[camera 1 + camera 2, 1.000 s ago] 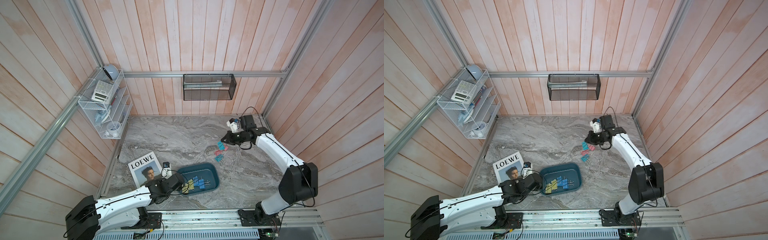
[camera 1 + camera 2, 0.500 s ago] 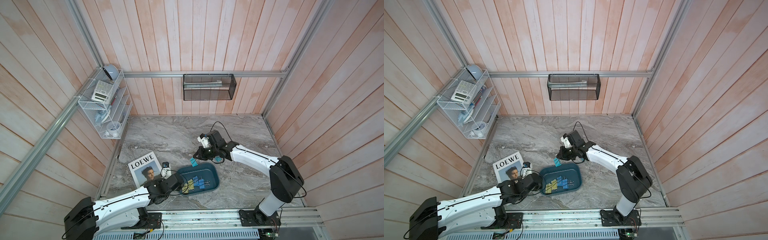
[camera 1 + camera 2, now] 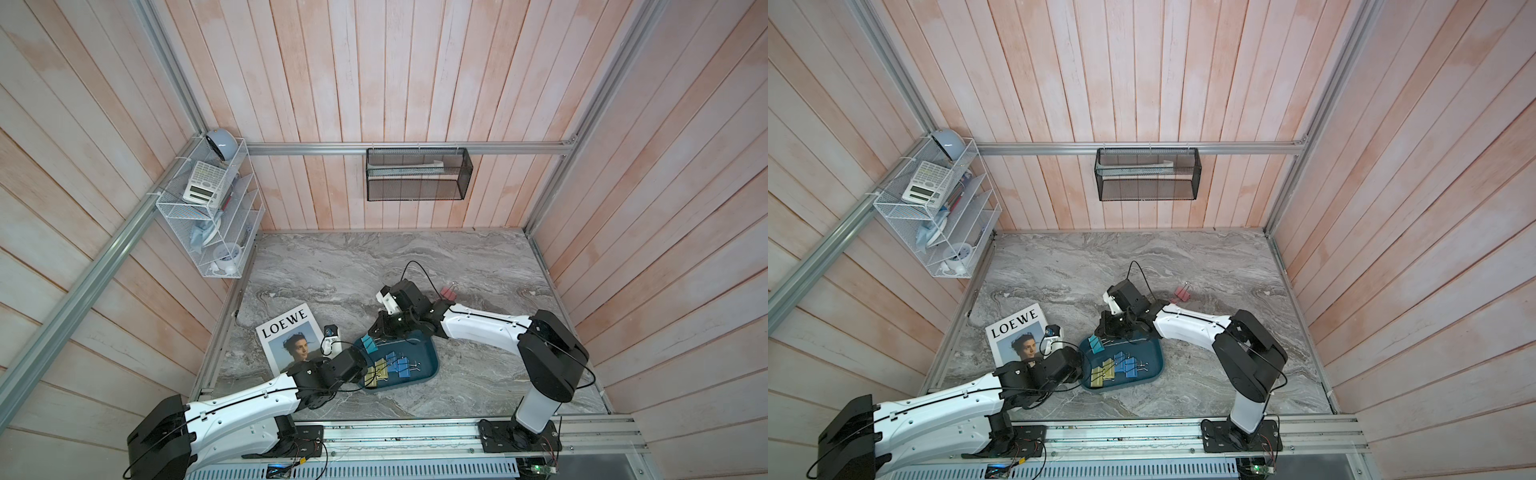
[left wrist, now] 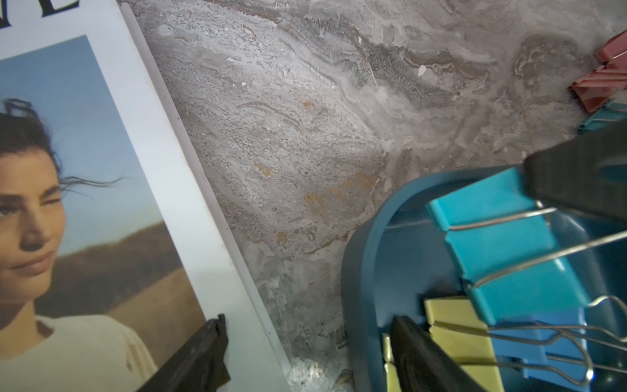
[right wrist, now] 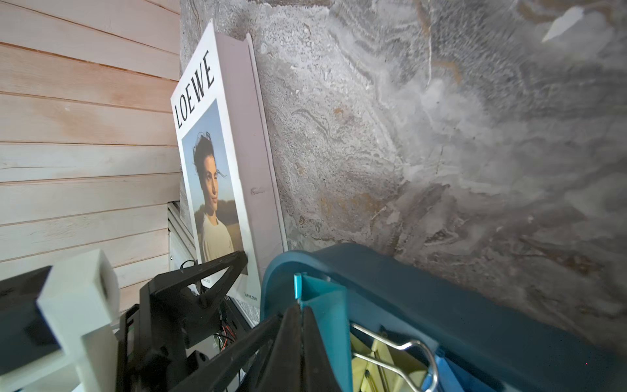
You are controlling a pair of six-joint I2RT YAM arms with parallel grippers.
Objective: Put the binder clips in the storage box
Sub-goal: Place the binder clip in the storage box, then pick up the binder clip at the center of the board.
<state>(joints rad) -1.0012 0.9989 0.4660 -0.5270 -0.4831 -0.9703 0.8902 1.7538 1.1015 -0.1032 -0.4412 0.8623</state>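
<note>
I should next lower the teal binder clip (image 3: 368, 344) with my right gripper to the bottom of the box beyond the yellow clips and let go of it, because that far corner of the box is empty.
The dark teal storage box (image 3: 428, 365) (image 3: 1152, 361) lies near the front, holding yellow clips (image 3: 376, 374) and blue clips (image 3: 397, 365). My right gripper (image 3: 376, 334) (image 5: 301, 312) is shut on a teal binder clip (image 3: 368, 344) (image 4: 502, 244), hanging over the box's far left corner. My left gripper (image 3: 361, 374) (image 4: 308, 320) stands open astride the box's left wall (image 4: 359, 271), one finger over the magazine, the other inside by the yellow clips (image 4: 454, 325). Pink clips (image 3: 448, 293) (image 4: 604, 78) and another teal clip (image 4: 600, 120) lie on the table behind.
A LOEWE magazine (image 3: 291, 340) lies left of the box, partly beneath the left arm. A white wire rack (image 3: 212, 216) hangs on the left wall and a black mesh basket (image 3: 417, 174) on the back wall. A metal rail (image 3: 415, 436) runs along the front edge.
My right arm has swung from the clip pile at the back right to the box's far corner, carrying the teal clip. The left arm has stayed put.
</note>
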